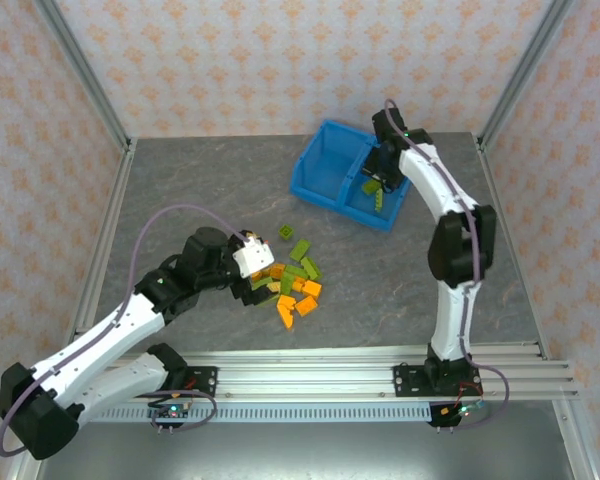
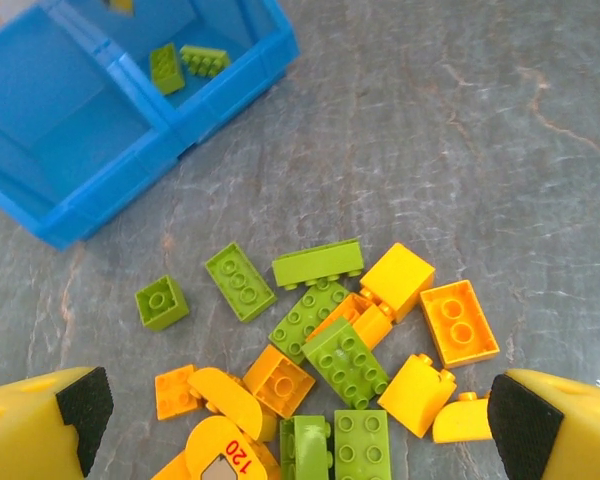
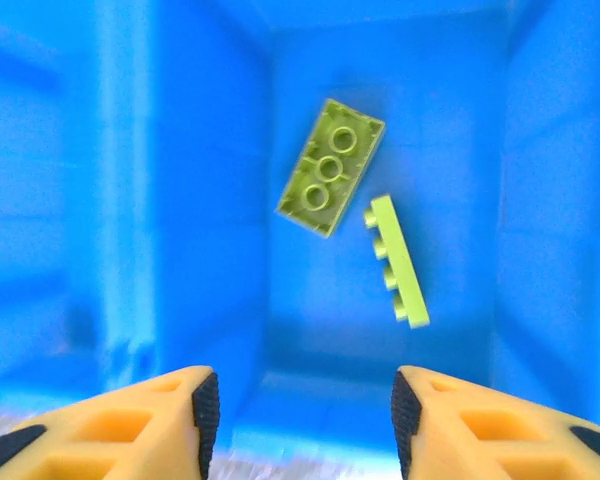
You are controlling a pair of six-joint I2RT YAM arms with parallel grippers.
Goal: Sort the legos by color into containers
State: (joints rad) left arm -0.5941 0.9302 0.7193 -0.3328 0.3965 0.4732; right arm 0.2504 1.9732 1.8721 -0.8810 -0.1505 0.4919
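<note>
I will move my left gripper down and back onto the curved orange brick (image 1: 287,318) (image 2: 462,420) next, because the brick's end sticks out of the pile. The brick is below my left gripper and nearer the rails.
A loose pile of orange and lime green legos (image 1: 295,280) lies on the grey table. My left gripper (image 1: 263,280) hovers over the pile's left side, open wide, with several bricks (image 2: 345,360) below its jaws and nothing gripped (image 2: 305,420). The blue bin (image 1: 310,185) stands at the back, slightly right of centre. My right gripper (image 1: 385,168) hangs above the bin's right compartment, jaws apart with nothing between them (image 3: 305,415). In that compartment are a green brick (image 3: 331,167) and a thin green plate (image 3: 397,260); both also show in the left wrist view (image 2: 167,68).
One small green brick (image 2: 161,301) sits apart at the pile's back. Aluminium rails (image 1: 360,365) run along the near edge, and frame posts (image 1: 85,70) stand at the back corners. Bare grey table (image 1: 180,180) stretches left of the bin.
</note>
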